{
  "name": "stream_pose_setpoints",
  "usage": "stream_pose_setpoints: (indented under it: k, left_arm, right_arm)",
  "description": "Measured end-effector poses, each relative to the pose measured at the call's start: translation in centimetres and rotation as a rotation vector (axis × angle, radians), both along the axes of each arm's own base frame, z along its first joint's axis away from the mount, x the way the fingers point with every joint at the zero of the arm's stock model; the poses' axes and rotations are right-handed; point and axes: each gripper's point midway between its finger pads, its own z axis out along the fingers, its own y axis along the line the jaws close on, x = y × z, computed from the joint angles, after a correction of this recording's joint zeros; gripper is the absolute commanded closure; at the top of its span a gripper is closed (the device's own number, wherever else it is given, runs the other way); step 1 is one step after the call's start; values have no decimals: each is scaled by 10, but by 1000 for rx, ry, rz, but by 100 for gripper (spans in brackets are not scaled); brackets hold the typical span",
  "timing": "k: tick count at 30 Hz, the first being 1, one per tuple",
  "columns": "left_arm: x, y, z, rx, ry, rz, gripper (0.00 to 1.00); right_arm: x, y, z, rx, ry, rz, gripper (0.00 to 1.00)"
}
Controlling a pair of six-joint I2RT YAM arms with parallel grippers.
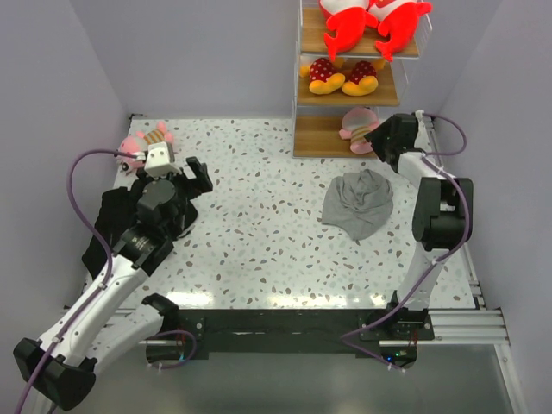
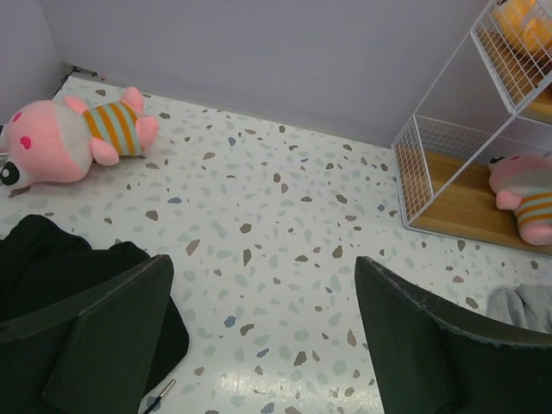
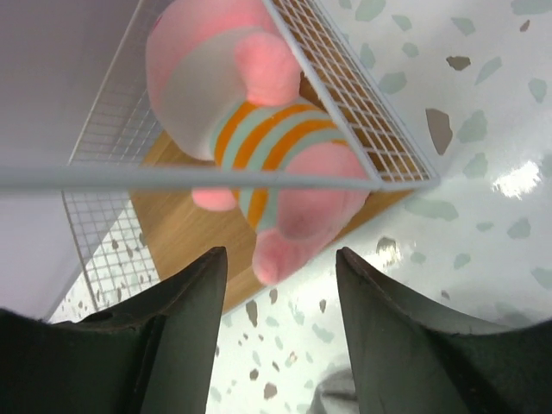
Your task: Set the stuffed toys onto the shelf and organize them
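Observation:
The striped toy is the only one off the shelf (image 1: pixel 310 131), so my left gripper will move outward, to the left in the top view, and down onto the striped toy's head (image 1: pixel 129 148).
The shelf (image 1: pixel 310 131) stands at the back right. Two red-and-white toys (image 1: pixel 366 19) lie on its top board, two yellow-orange toys (image 1: pixel 343 78) on the middle board, and one pink striped toy (image 1: pixel 356 128) on the bottom board; it also shows in the right wrist view (image 3: pixel 259 138) and the left wrist view (image 2: pixel 524 200). A second pink striped toy (image 1: pixel 142 145) lies on the table at the far left, also in the left wrist view (image 2: pixel 78 138). My left gripper (image 2: pixel 263 328) is open and empty, a little short of that toy. My right gripper (image 3: pixel 280 293) is open just in front of the shelved pink toy.
A grey cloth (image 1: pixel 359 201) lies on the table in front of the shelf. A black cloth (image 1: pixel 112 220) lies under my left arm, also in the left wrist view (image 2: pixel 52 276). Walls close the table at the left, back and right.

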Motion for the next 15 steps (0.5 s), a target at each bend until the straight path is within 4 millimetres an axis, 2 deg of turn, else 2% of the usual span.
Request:
stream_pose_setpoints:
  k: [3,6,9,11,15]
  left_arm:
    - [4,0,-7,10,21,10,9]
    - [14,-1,-24,26,80,37,9]
    - [40,5,-39,51,188,103,9]
    - [65,21,-41,44,237,174,9]
    - [104,71,-46,8,300,322,9]
  right_arm:
    - [-21,2,20,3,-3,11,35]
    - [-45,6,47,-1,-36,31,33]
    - [-79,14,67,10,-76,75,32]
    - [-107,22,69,16,-82,111,32]
    - [-160,46,69,20,-99,203,32]
